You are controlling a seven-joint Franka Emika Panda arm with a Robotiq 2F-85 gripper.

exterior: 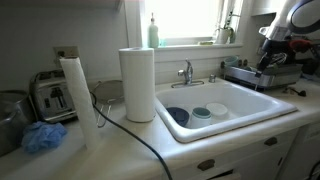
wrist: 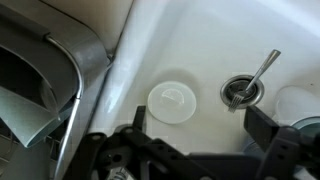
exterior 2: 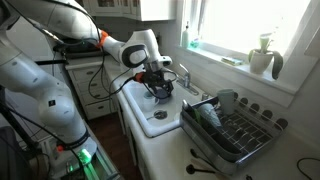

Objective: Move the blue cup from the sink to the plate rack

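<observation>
The blue cup is below my gripper and to its right in the wrist view. Next, my gripper turns and lowers onto the blue cup's rim [exterior: 207,111] [wrist: 298,122] beside the drain.
The blue cup [exterior: 201,112] stands in the sink [exterior: 250,104], between a dark blue bowl [exterior: 178,116] and a white dish [exterior: 217,108]. My gripper [wrist: 198,120] is open and empty. It hangs over the sink floor [wrist: 200,50] near the end next to the plate rack [exterior 2: 237,132]. In the wrist view a flat white round dish [wrist: 172,102] lies just ahead of the left finger. The blue cup is partly seen there, at the right edge. The gripper also shows in both exterior views [exterior: 272,55] [exterior 2: 160,88].
A fork stands in the drain [wrist: 243,90]. The rack's grey edge [wrist: 60,60] is at the left of the wrist view. A chrome faucet [exterior: 186,72], a paper towel roll [exterior: 137,84], a toaster [exterior: 52,96] and a blue cloth [exterior: 42,137] are around the sink.
</observation>
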